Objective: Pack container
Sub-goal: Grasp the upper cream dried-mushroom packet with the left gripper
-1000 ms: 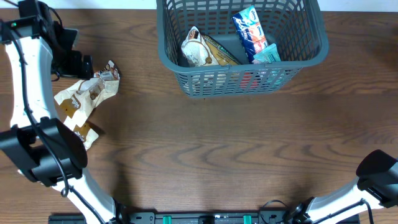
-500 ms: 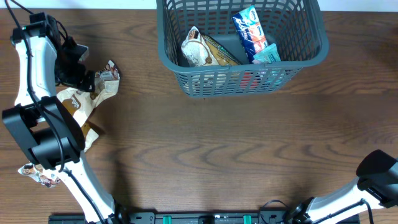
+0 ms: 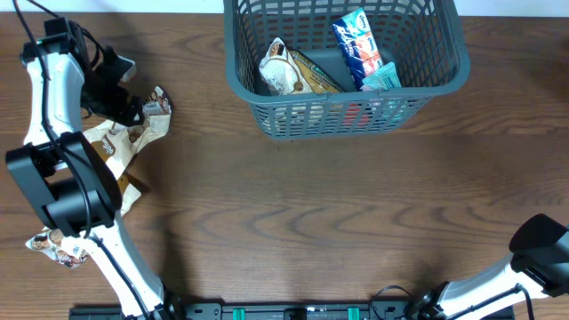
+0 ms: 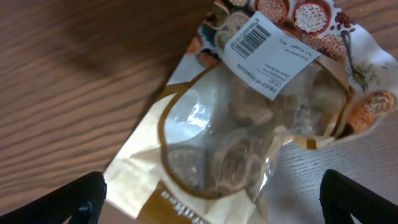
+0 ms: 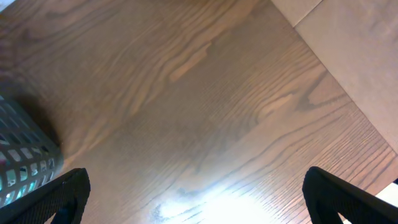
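The cream snack packet is lying flat between the spread fingers of my left gripper, so next I will move them down onto the clear window of the cream snack packet (image 3: 135,133) (image 4: 239,134) and close them across it.
The container (image 3: 338,117), a dark grey slotted basket, stands at the table's back middle. It holds a white-and-brown packet (image 3: 284,71), a blue packet (image 3: 358,44) and a teal one (image 3: 382,80). My left gripper (image 3: 123,89) is open, just above a cream snack packet with a clear window (image 3: 142,123) at the far left. In the left wrist view that packet (image 4: 261,118) lies flat between the spread fingers (image 4: 211,205). My right gripper (image 5: 196,199) is open and empty over bare wood, with the container's corner (image 5: 18,155) at the left edge.
One more snack packet lies on the left side, partly under my left arm (image 3: 124,191), with one end near the left edge (image 3: 53,247). My right arm (image 3: 540,249) sits at the front right corner. A pale floor shows beyond the table edge (image 5: 348,56).
My left arm has lowered, bringing its open gripper over the cream packet's upper end. The packets and the right arm have not moved.
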Robot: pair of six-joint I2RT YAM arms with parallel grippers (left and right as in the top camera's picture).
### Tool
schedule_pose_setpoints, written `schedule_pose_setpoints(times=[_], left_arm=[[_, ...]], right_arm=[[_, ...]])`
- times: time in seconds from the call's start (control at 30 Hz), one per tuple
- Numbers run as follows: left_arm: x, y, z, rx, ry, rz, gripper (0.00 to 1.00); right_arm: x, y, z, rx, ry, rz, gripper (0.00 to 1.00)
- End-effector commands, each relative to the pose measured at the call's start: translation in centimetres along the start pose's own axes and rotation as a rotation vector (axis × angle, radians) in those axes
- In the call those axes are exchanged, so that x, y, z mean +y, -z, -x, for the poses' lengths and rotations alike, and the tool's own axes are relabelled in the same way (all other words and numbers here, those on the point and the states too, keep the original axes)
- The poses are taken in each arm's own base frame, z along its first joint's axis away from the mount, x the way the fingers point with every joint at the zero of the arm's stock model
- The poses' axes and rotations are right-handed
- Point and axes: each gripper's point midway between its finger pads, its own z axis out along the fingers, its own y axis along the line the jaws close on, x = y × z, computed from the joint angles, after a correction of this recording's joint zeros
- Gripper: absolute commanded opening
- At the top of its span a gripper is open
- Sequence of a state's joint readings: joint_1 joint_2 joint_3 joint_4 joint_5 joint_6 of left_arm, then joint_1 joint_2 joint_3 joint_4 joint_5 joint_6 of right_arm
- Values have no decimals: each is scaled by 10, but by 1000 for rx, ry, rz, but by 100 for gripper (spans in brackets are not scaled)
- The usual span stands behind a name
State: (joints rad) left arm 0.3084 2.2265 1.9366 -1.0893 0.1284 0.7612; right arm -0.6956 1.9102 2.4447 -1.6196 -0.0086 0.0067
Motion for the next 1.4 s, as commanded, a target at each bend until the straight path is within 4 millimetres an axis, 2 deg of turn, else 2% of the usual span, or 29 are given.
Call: schedule_pose_setpoints(times=[0.0,0.37,0.5,0.63,0.77,0.8,0.9,0.93,1.0,1.03,1.17,1.37], left_arm=[[-7,-23,-7,39,-17,-61,99],[-20,-56,-27,138,-20,-147,99],[-22,-65,-30,156,-17,-163,100],[-25,-70,-34,170,-15,-176,94],[-28,-72,-38,183,-6,-185,93],[-29,-73,-39,186,-5,-188,89],[-31,-75,-42,194,-5,-194,51],[-31,-75,-42,194,-4,-195,34],[-31,-75,-42,195,9,-193,11],[-30,-76,-41,193,30,-187,6],[-28,-77,-38,189,100,-172,6],[-14,-81,-23,130,255,-109,6]], right_arm=[[-1,-2,-1,7,12,5,99],[-1,-3,2,-2,12,5,99],[0,-2,5,-15,12,5,99],[0,-2,6,-21,12,5,99],[0,-2,7,-24,12,6,99],[0,-2,8,-26,12,5,99],[0,-2,8,-29,12,6,99],[0,-2,9,-30,12,6,99],[0,-2,9,-31,12,6,99],[0,-2,9,-31,12,6,99],[0,-2,9,-31,12,6,99],[0,-2,9,-31,12,6,99]])
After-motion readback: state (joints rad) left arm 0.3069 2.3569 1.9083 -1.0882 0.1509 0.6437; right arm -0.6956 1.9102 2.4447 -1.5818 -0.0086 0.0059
